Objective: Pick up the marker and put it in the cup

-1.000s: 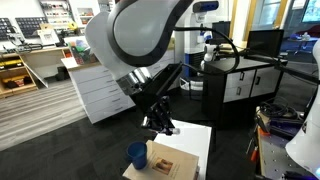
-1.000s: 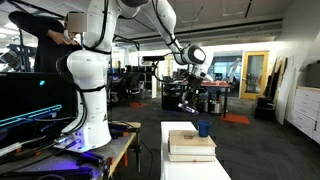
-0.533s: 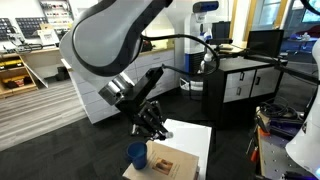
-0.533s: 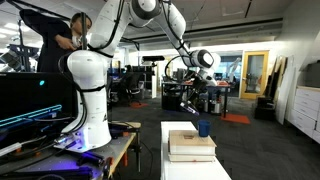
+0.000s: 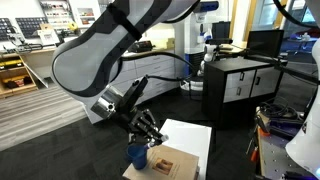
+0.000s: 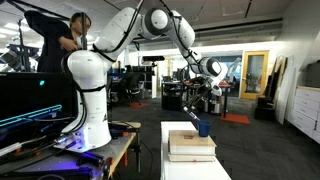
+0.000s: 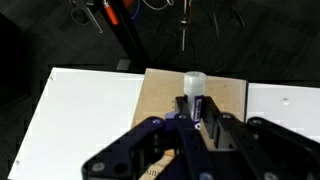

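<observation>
The marker's purple end needs to come over the blue cup's opening, so my gripper will move away from my base and turn a little next.
My gripper [image 7: 195,108] is shut on the marker [image 7: 195,84], which has a white end and a purple end and sticks out beyond the fingertips. Below it in the wrist view lies the tan book [image 7: 225,92] on the white table [image 7: 90,110]. In both exterior views the gripper [image 5: 151,133] [image 6: 205,99] hangs a little above the small blue cup [image 5: 137,155] [image 6: 204,128], which stands upright on the book [image 5: 170,160] [image 6: 188,141]. I cannot make out the cup in the wrist view.
The white table [image 5: 196,138] is narrow, with open floor around it. A black cabinet [image 5: 245,82] and white drawers [image 5: 98,100] stand behind. A person [image 6: 75,30] stands behind the robot's white base [image 6: 88,110].
The arm has swung and lowered, carrying the marker from over the book toward the cup's side. The cup and the book have not moved.
</observation>
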Controlling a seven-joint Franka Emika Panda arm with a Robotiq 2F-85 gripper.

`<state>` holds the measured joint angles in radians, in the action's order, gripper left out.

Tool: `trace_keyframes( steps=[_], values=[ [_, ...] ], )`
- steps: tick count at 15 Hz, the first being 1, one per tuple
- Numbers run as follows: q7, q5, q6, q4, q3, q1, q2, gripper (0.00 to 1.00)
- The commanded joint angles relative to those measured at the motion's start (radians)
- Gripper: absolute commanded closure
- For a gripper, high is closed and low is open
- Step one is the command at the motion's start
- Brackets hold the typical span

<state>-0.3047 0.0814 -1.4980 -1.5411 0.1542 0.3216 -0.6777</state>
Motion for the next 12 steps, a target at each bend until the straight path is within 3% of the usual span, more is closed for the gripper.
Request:
trace_keyframes(
  steps=[1, 7, 12],
  values=[
    [0.092, 0.051, 0.096, 0.145, -0.011, 0.025, -0.075, 0.93],
    [0.172, 0.117, 0.144, 0.265, -0.017, 0.046, -0.13, 0.93],
    [0.192, 0.131, 0.166, 0.277, -0.021, 0.045, -0.143, 0.93]
  ],
)
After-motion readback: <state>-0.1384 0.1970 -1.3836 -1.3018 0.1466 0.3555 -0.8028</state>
